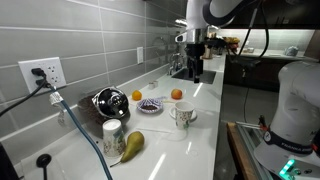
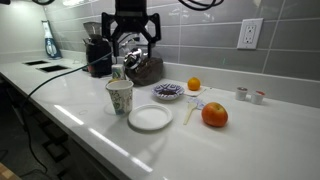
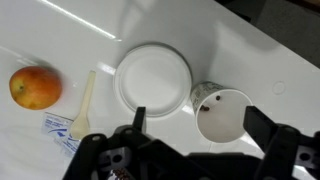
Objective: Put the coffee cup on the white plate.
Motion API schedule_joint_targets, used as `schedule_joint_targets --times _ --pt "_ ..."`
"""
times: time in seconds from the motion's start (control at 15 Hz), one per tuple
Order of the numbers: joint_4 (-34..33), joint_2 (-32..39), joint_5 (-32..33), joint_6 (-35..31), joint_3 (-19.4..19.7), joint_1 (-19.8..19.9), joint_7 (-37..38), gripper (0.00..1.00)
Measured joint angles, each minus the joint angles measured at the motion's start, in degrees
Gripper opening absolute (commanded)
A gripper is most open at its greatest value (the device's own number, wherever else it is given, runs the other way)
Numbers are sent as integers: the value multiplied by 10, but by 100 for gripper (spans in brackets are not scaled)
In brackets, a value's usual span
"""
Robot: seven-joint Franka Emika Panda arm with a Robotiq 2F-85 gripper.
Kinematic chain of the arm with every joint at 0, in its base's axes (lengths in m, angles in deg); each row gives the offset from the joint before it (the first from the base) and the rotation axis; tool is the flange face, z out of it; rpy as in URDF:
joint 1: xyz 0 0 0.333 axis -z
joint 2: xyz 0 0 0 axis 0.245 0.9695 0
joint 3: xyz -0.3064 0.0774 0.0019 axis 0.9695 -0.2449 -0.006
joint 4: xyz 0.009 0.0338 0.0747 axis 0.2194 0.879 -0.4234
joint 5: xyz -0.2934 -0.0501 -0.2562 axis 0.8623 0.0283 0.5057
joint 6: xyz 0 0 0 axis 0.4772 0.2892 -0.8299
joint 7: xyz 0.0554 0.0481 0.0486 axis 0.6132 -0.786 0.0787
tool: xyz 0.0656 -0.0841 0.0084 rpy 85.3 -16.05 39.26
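Observation:
My fingers are still higher than the coffee cup's rim by the plate. My gripper should go down onto that rim next, with one finger inside and one outside.
The coffee cup (image 2: 119, 96), whitish with dark specks on its wall, stands upright on the counter; it also shows in an exterior view (image 1: 181, 116) and in the wrist view (image 3: 222, 113). The white plate (image 2: 150, 119) lies bare on the counter right beside it, and shows in the wrist view (image 3: 152, 80). My gripper (image 2: 135, 50) is open and empty, well above the counter. In the wrist view my gripper (image 3: 198, 125) looks straight down; the cup sits between the fingers, nearer one finger, and the plate is off to the side.
A large apple (image 2: 215, 114), a wooden spoon (image 2: 190, 112), a small orange (image 2: 194, 84) and a dark-patterned dish (image 2: 168, 92) lie near the plate. A dark shiny appliance (image 2: 140, 68) stands behind the cup. A pear (image 1: 132, 145) and a pale cylinder (image 1: 113, 134) stand further along.

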Motion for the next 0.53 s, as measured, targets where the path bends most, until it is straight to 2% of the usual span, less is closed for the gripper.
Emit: schedule_joint_targets --times 0.33,0.47,0.53 --pt "56 19 -14 -120 3 -2 -9 100" --pt "79 29 -16 -175 3 -2 -10 93" --pt "89 35 -16 -203 4 -2 -11 84"
